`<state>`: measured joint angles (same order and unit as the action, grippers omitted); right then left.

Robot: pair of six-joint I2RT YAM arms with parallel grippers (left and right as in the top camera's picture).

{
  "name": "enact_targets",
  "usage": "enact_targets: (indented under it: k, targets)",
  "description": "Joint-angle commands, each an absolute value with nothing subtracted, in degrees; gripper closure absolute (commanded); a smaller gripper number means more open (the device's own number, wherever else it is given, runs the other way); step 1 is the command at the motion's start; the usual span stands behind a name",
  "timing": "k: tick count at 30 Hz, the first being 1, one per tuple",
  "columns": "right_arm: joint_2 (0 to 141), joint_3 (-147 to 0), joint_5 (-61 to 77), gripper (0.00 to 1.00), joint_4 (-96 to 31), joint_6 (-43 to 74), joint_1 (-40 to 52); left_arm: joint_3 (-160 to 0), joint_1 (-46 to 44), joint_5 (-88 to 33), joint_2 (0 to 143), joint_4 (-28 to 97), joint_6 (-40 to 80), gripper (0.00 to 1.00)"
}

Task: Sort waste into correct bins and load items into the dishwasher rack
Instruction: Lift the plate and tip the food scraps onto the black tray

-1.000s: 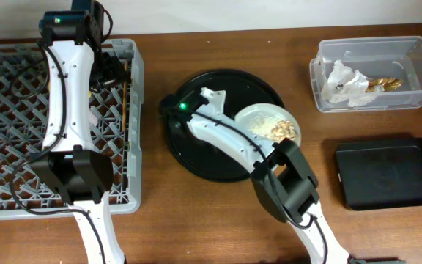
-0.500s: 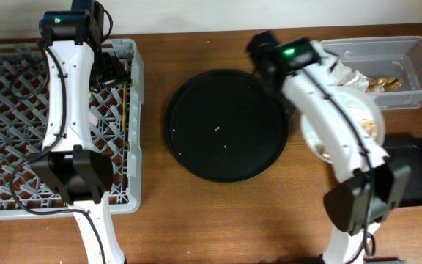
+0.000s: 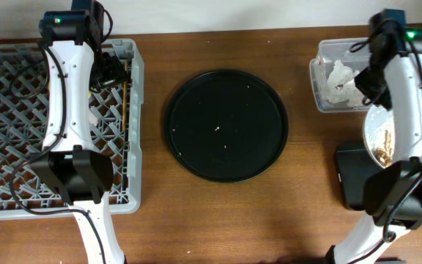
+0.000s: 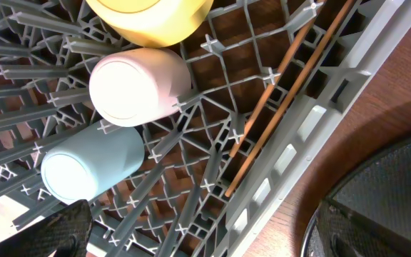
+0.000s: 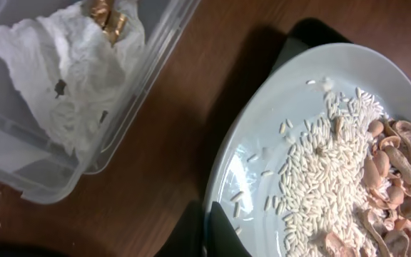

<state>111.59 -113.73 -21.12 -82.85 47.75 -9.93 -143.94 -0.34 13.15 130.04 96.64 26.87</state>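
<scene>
My right gripper tips the plate (image 3: 376, 132) over the black container next, since food bits cover the plate. Then it lowers the plate onto the round black tray (image 3: 224, 126) and releases.
My right gripper (image 3: 374, 99) (image 5: 216, 232) is shut on the rim of the pale grey-blue plate (image 3: 376, 132) (image 5: 291, 135). It holds the plate tilted above the black container (image 3: 352, 183) (image 5: 300, 32), beside the clear tub (image 3: 328, 51) (image 5: 20, 171). Beige-brown food bits (image 5: 394, 171) and white crumbs (image 5: 323, 178) lie on the plate. The napkin (image 3: 341, 79) (image 5: 56, 64) with golden-brown scraps (image 5: 105, 14) lies in the tub. My left gripper (image 3: 112, 70) (image 4: 205, 243) is open and empty over the rack (image 3: 20, 125) (image 4: 298, 143). The rack holds the yellow bowl (image 4: 152, 18), pink cup (image 4: 138, 86), light-blue cup (image 4: 91, 164) and chopsticks (image 4: 284, 93).
The large round black tray (image 3: 226, 125) lies mid-table with a few white crumbs on it. Its edge shows in the left wrist view (image 4: 391, 200). Bare brown tabletop (image 3: 218, 220) lies in front of it.
My right arm has swung right with the plate, from near the tray's right edge to above the black container. The left arm has not moved.
</scene>
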Motion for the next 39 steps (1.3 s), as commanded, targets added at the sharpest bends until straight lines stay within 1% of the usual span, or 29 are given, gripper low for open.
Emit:
enact_targets:
  k: [1, 3, 6, 9, 15, 22, 28, 39]
  targets:
    - [110.24, -114.65, -15.4, 0.96, -82.81, 46.54, -13.72, -143.81, -0.36, 13.76, 130.28, 96.68, 27.38, 0.01]
    - [110.26, -114.65, -12.75, 0.96, -82.0, 43.88, -16.01, -143.81, -0.36, 13.76, 130.28, 96.68, 27.38, 0.01]
    - [110.26, -114.65, -12.16, 0.96, -82.0, 43.9, -17.23, -143.81, -0.36, 13.76, 130.28, 96.71, 27.38, 0.01]
    - [110.3, -113.47, -11.11, 0.96, -81.1, 43.27, -17.32, -143.81, -0.36, 13.76, 130.28, 96.68, 27.4, 0.01]
    - [110.3, -105.47, -8.4, 0.96, -77.01, 42.87, -17.43, -143.81, -0.36, 13.76, 130.28, 96.68, 27.38, 0.01]
    - [110.3, -104.97, -2.37, 0.96, -76.27, 39.18, -18.55, -143.81, -0.36, 13.76, 130.28, 96.71, 27.38, 0.01]
    - [110.3, -103.22, 6.76, 0.96, -76.16, 34.81, -21.74, -143.81, -0.36, 13.76, 130.28, 96.68, 27.38, 0.01]
    - [110.3, -102.52, 25.8, 0.96, -77.65, 24.12, -32.03, -143.81, -0.36, 13.76, 130.28, 96.68, 27.38, 0.01]
